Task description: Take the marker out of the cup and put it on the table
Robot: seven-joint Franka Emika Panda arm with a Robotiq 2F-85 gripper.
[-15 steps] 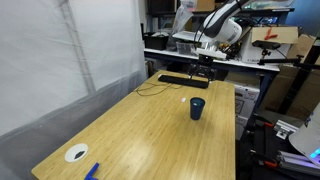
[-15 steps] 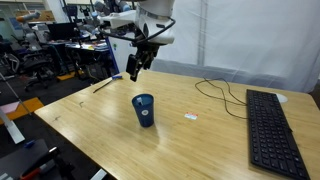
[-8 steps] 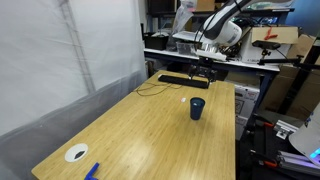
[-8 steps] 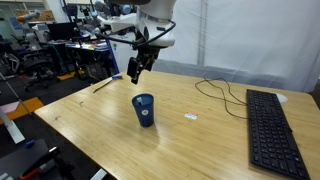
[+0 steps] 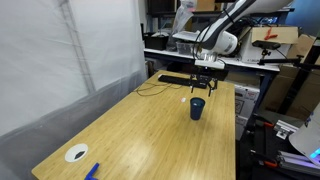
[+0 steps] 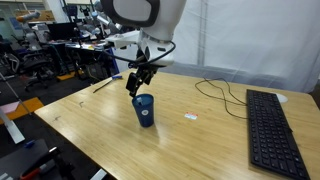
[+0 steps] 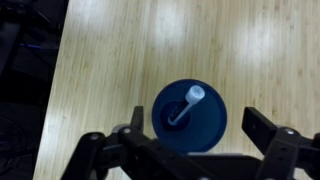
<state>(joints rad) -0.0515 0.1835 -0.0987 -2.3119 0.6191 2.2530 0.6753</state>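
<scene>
My gripper needs to move down toward the cup's opening and close its fingers around the marker's pale tip (image 7: 195, 94), which stands up near the cup's rim.
The dark navy cup (image 7: 190, 119) stands upright on the light wood table (image 7: 130, 50). It also shows in both exterior views (image 5: 197, 108) (image 6: 144, 110). The marker (image 7: 183, 106) leans inside the cup, its pale tip up near the rim. In the exterior views the marker is too small to make out. My gripper (image 7: 200, 132) is open and hangs right above the cup, one finger on each side of it, touching nothing. It shows just above the cup's rim in both exterior views (image 5: 205, 85) (image 6: 136, 83).
A black keyboard (image 6: 271, 124) and a black cable (image 6: 222, 94) lie on the table. A small white scrap (image 6: 190, 117) lies near the cup. A flat white disc (image 5: 76, 153) and a bright blue object (image 5: 92, 171) lie at the near end.
The gripper has come down toward the cup; it was higher before. The cup has not moved.
</scene>
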